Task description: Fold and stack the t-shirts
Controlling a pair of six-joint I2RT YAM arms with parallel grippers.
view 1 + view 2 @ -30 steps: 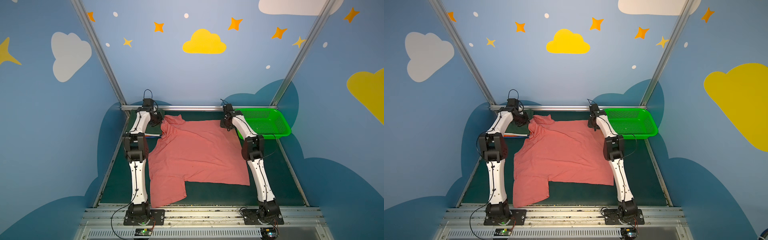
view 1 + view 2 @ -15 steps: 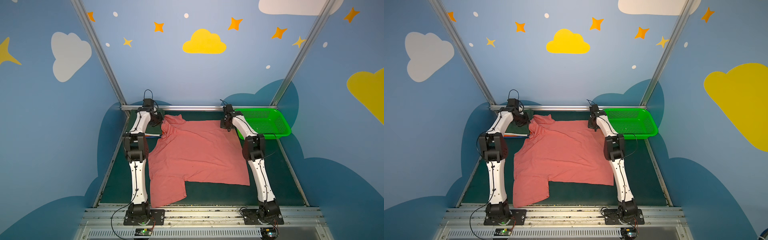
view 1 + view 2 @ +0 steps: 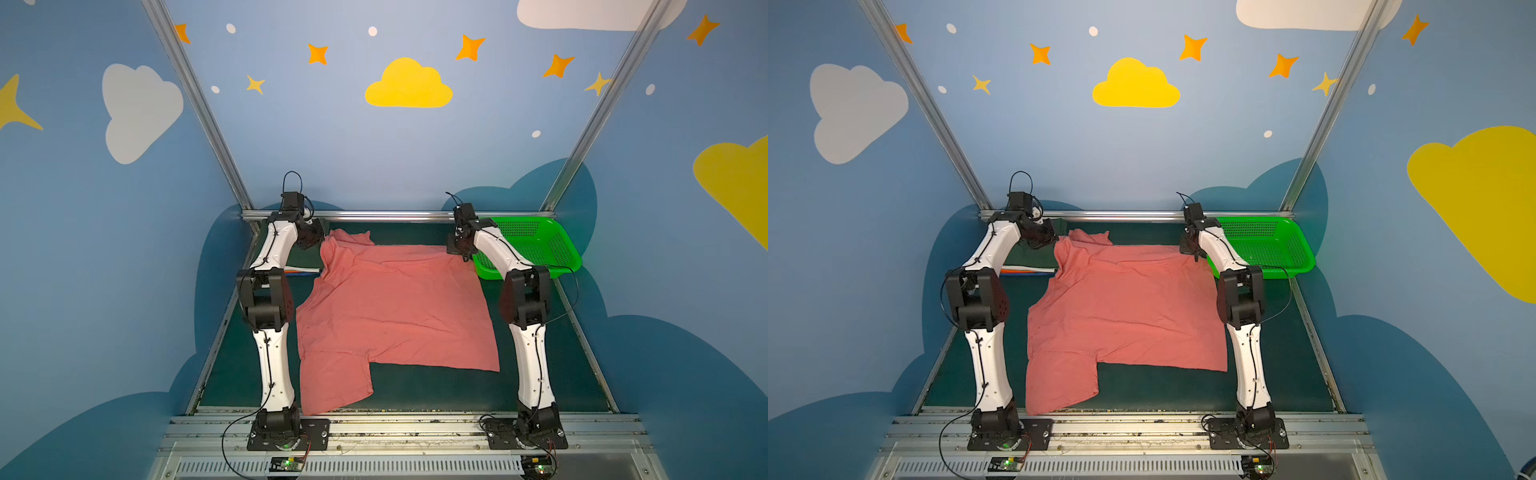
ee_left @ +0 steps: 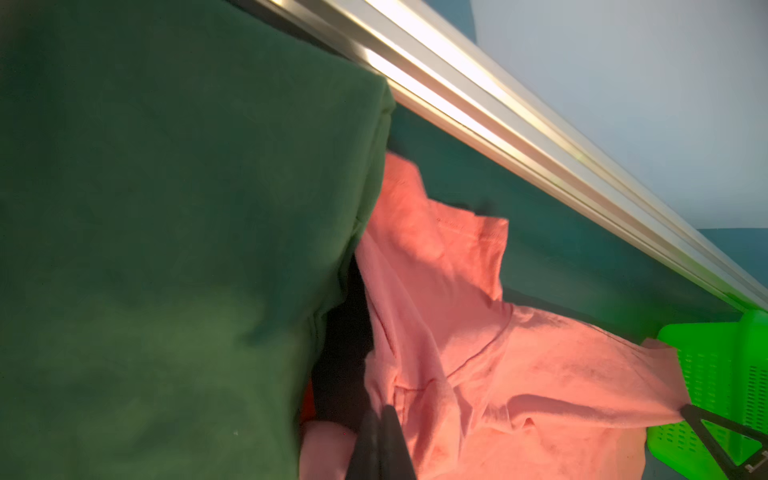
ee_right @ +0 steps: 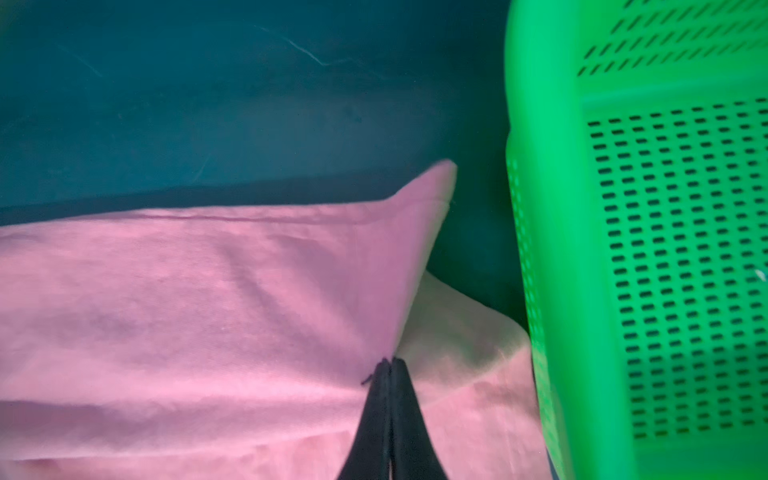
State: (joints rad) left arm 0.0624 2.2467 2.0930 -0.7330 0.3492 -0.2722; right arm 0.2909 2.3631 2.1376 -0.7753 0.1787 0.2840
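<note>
The fold is still raised, so my left gripper will next move back and down onto the pink cloth (image 4: 519, 374) by the stack's near corner and release it.
A salmon-pink t-shirt (image 3: 395, 307) (image 3: 1125, 307) lies spread on the dark green table, one sleeve towards the front left. My left gripper (image 3: 325, 244) (image 3: 1057, 243) (image 4: 382, 415) is at the shirt's far left part, by the collar, shut on a fold of the pink cloth (image 4: 519, 374). My right gripper (image 3: 463, 258) (image 3: 1196, 258) (image 5: 388, 365) is shut on the shirt's far right corner (image 5: 208, 311), whose edge is raised slightly. A folded dark green t-shirt (image 4: 166, 249) (image 3: 1034, 259) tops a stack at the far left, with white, orange and blue edges (image 3: 1027, 271) showing beneath it.
A green perforated basket (image 3: 569, 249) (image 3: 1304, 253) (image 5: 665, 249) stands at the far right, close beside my right gripper. An aluminium rail (image 3: 395, 215) (image 4: 540, 137) runs along the table's back edge, just behind both grippers. Both arms stretch along the shirt's sides.
My right gripper's jaws have closed on the shirt's far right corner. The left gripper stays shut, and both arms and the shirt's far edge have shifted slightly.
</note>
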